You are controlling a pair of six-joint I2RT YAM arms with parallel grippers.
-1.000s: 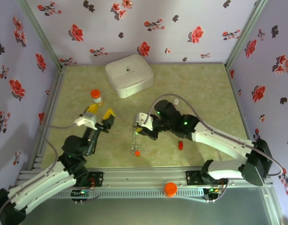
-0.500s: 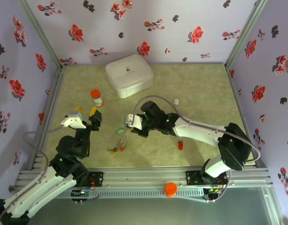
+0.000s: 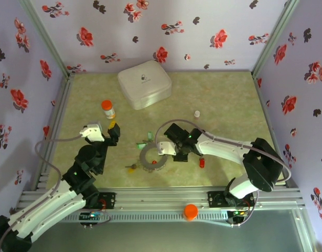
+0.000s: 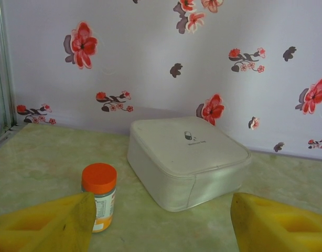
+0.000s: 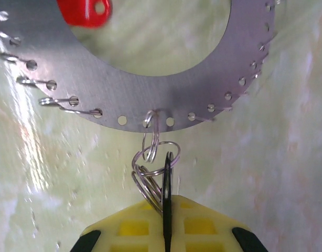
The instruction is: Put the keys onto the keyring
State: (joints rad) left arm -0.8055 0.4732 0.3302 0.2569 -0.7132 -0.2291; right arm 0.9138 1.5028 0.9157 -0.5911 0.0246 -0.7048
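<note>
Split rings already link the black key tag to the keyring. My right gripper will next move slightly away and release the black key tag (image 5: 167, 178) on the tabletop (image 5: 208, 161) beside the keyring's rim.
The keyring (image 3: 150, 157) lies flat on the table; in the right wrist view it is a grey band (image 5: 124, 94) pierced with small holes. My right gripper (image 3: 169, 148) (image 5: 166, 220) is shut on a black key (image 5: 167, 178) tag, held edge-on and linked to the ring by small split rings (image 5: 150, 157). A red key tag's end (image 5: 85, 10) lies inside the ring's opening. Loose on the table is a small red object; green and orange-yellow key tags are attached to the ring (image 3: 131, 168). My left gripper (image 3: 106, 131) (image 4: 161, 231) hovers open and holds nothing.
An orange-capped pill bottle (image 3: 108, 108) (image 4: 99, 197) stands just beyond my left finger. The white rounded case (image 3: 144, 84) (image 4: 187, 157) sits at the back. A small white cap (image 3: 196, 113) lies right of centre. Flowered walls close three sides.
The ring hung edge-on from my right gripper; it has been lowered and now lies flat. My left gripper swung left, then back towards the middle.
</note>
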